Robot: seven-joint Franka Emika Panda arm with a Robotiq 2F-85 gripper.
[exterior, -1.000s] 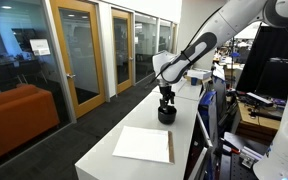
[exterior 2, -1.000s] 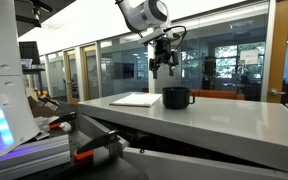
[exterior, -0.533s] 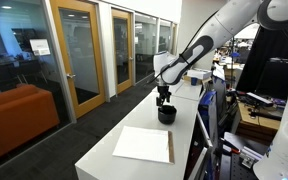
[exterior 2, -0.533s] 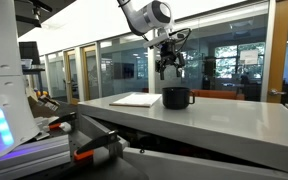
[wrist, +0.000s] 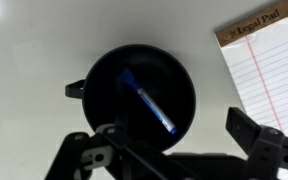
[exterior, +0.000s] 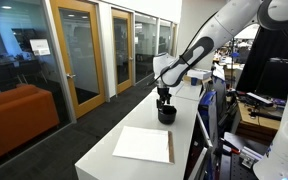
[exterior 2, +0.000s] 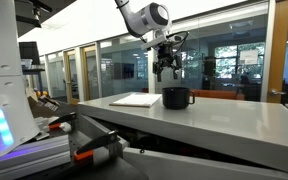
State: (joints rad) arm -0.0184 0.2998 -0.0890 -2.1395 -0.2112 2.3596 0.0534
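Observation:
Next I need to lower my open gripper to the black mug's rim on the legal pad's side (exterior 2: 165, 90) (wrist: 193, 104) below, with one finger inside the mug and one outside.
A black mug (wrist: 139, 95) with a small handle on its right in exterior view 2 stands on the white table (wrist: 34, 50), and a blue pen (wrist: 147, 100) lies slanted inside it. My gripper (wrist: 169, 140) hangs straight above the mug, open, with nothing between its fingers (wrist: 252, 135). In both exterior views the gripper (exterior: 165, 97) (exterior 2: 165, 70) hovers a short way over the mug (exterior: 166, 114) (exterior 2: 176, 97). A lined legal pad (wrist: 269, 60) lies on the table to the left of the mug; in the exterior views the pad (exterior: 144, 144) (exterior 2: 136, 99) lies flat.
The long white table (exterior: 114, 165) runs beside glass walls and wooden doors (exterior: 79, 50). An orange sofa (exterior: 19, 115) stands on the floor below. Cluttered equipment and cables (exterior: 254, 110) sit on the far side of the table.
The gripper has shifted slightly above the mug and stays open; mug, pen and pad have not moved.

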